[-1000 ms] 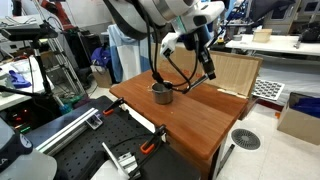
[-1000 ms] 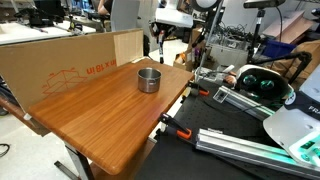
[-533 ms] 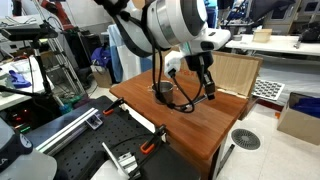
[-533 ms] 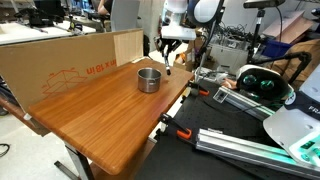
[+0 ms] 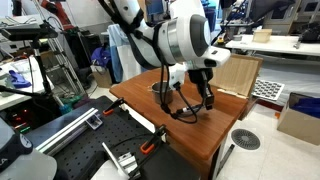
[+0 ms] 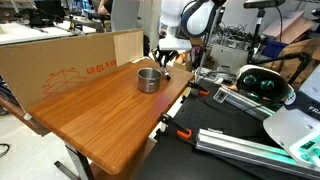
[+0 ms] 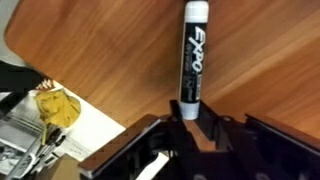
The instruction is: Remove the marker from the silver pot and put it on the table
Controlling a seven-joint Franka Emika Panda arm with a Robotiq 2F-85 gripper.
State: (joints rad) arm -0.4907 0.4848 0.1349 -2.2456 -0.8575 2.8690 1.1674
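Note:
The robot will next lower the marker (image 7: 194, 55) in its gripper slightly onto the bare tabletop (image 7: 164, 62) beside the silver pot and let go of it, because that spot is clear of other things.
My gripper (image 7: 190, 115) is shut on the marker (image 7: 194, 55), a dark EXPO pen with a white end that points away from the jaws. The marker hangs close over the reddish-brown table (image 7: 100, 50), near its edge. In an exterior view the gripper (image 6: 166, 64) is just beyond the silver pot (image 6: 148, 79), which stands on the table (image 6: 90, 120) with nothing showing inside it. In an exterior view the gripper (image 5: 207, 99) is low over the table (image 5: 195, 130), and a cable partly crosses the pot.
A pale upright board (image 6: 60, 62) stands along the table's far side. A black perforated bench (image 5: 100, 145) with orange-handled clamps (image 6: 172, 126) adjoins the table. A white and green device (image 6: 262, 82) lies on it. Boxes (image 5: 300, 118) stand on the floor.
The arm has come almost straight down toward the tabletop, carrying the marker. The pot has stayed where it was.

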